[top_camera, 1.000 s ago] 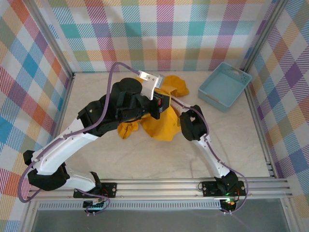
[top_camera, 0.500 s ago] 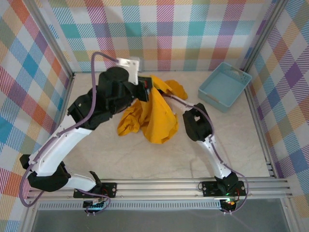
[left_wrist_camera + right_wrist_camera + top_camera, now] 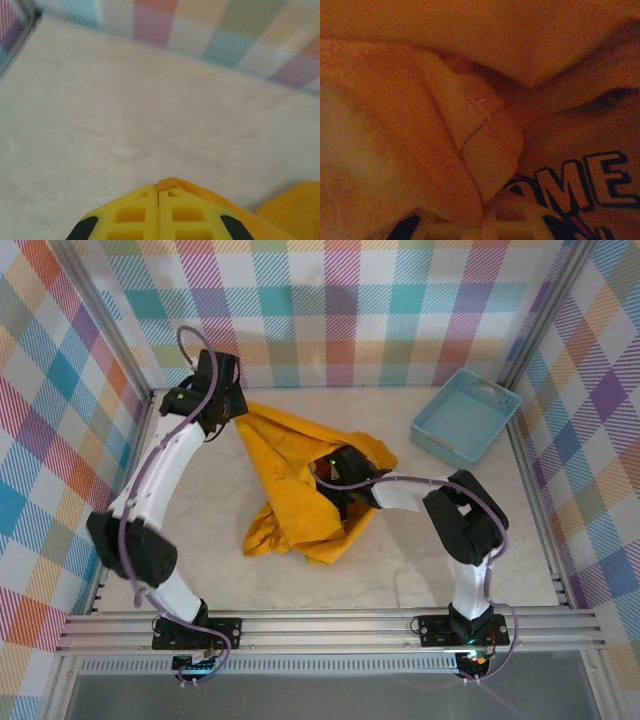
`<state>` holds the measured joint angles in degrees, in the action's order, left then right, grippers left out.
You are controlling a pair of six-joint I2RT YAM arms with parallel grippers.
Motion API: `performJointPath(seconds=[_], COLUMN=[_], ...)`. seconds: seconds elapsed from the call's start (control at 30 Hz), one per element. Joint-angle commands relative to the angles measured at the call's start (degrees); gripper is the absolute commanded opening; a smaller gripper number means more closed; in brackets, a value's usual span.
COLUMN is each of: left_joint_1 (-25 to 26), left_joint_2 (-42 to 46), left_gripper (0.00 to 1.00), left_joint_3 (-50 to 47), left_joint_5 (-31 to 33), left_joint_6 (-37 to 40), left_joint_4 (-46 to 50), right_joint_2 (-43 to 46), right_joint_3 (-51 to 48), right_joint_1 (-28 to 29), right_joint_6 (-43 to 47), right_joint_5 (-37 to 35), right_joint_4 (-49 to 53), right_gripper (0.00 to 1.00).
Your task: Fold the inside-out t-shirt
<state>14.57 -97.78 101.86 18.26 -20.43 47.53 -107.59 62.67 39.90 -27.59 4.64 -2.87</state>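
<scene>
The bunched folds lie back from and below my left gripper, so it will next move back and down toward them, loosening the taut hem to release it.
The inside-out t-shirt (image 3: 290, 475), mustard-orange, lies bunched mid-table with one edge drawn taut up toward the rear left corner. There my left gripper (image 3: 236, 412) is shut on that edge. In the left wrist view the yellow fingertips (image 3: 145, 200) meet, and the left gripper (image 3: 158, 190) pinches the shirt's hem (image 3: 200, 192) above bare table. My right gripper (image 3: 335, 480) is pushed into the folds from the right. In the right wrist view the right gripper (image 3: 485, 220) is shut on a fold of cloth (image 3: 490, 150), with dark lettering (image 3: 580, 185) beside it.
A light blue basket (image 3: 465, 418) stands at the back right, apart from the shirt. Checked walls and metal posts close in the cream table (image 3: 200, 530). Bare table lies in front of the shirt and to its left.
My left arm has swung from over the shirt to the rear left corner, drawing the shirt's edge out with it. My right arm, already in the cloth, has drawn toward the front right and its gripper has shut.
</scene>
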Motion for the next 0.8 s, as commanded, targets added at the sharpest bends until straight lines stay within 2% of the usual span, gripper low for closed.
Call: performJointPath(seconds=[0.0, 0.17, 0.37, 0.5, 0.77], left_joint_1=[-1.8, -1.8, -4.1, -6.5, -10.2], left_joint_2=[-8.1, -19.1, -25.9, -28.3, -29.0], left_gripper=[0.00, 0.00, 0.00, 0.00, 0.00], left_joint_3=[-0.4, 0.4, 1.6, 1.1, -5.1], left_joint_5=[-0.9, -0.7, 3.2, 6.7, 9.3], left_joint_6=[-2.3, -3.9, -6.2, -7.7, -9.1], left_joint_4=[5.8, 9.3, 12.1, 14.3, 13.6], right_joint_2=[6.3, 13.2, 17.9, 24.1, 37.7], right_joint_3=[-3.9, -11.0, -11.7, -14.7, -16.9], right_joint_1=[1.0, 1.2, 1.4, 1.4, -0.4], right_joint_6=[1.4, 0.3, 1.2, 2.5, 5.6], right_joint_5=[6.1, 8.2, 14.8, 10.5, 3.2], right_joint_4=[-14.4, -23.0, -21.3, -20.2, -13.2], right_gripper=[0.00, 0.00, 0.00, 0.00, 0.00])
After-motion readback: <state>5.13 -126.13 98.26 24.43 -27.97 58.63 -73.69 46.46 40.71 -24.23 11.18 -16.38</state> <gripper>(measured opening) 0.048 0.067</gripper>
